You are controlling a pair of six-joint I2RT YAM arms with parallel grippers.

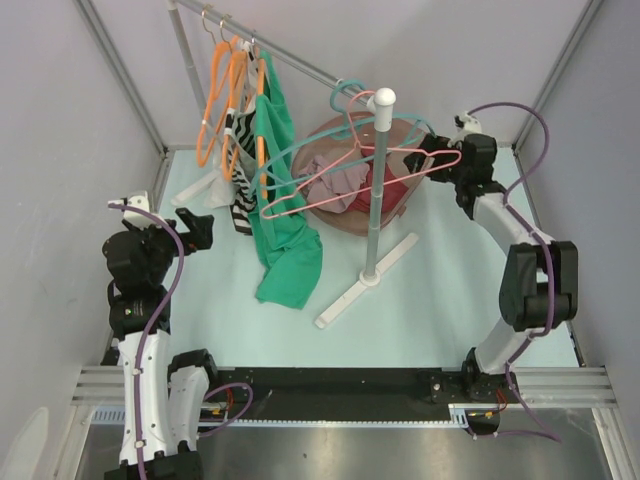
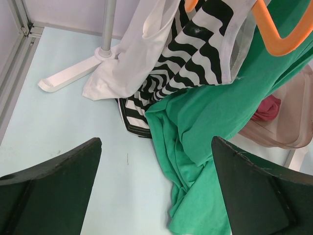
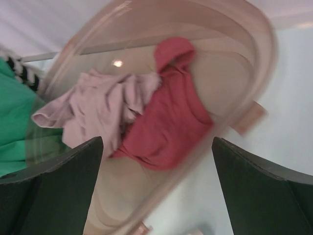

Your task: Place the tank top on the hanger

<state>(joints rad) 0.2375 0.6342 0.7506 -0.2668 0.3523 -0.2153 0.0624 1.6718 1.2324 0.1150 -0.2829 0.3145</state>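
The robot's right gripper should first move over the red garment (image 1: 397, 190), to get down onto the tank top's near folds in the basket (image 1: 340, 228).
The mauve-pink tank top (image 1: 343, 186) lies crumpled in a translucent basket (image 1: 340, 228) at the back middle, next to a dark red garment (image 1: 397, 190). In the right wrist view the tank top (image 3: 98, 110) sits left of the red garment (image 3: 168, 117). The light-pink hanger (image 1: 400, 151) hangs over the basket, hooked near the top of a white stand pole (image 1: 376, 190). My right gripper (image 1: 432, 152) is open and empty at the basket's right side, above its contents (image 3: 156, 196). My left gripper (image 1: 207, 231) is open and empty at the left, above the table (image 2: 156, 196).
A rail at the back left holds orange hangers (image 1: 222, 95), a striped garment (image 2: 195, 58), a white garment (image 2: 132, 58) and a long green garment (image 1: 285, 240) that trails onto the table. A teal hanger (image 1: 345, 95) hangs by the pole. The stand's white foot (image 1: 365, 282) crosses the middle.
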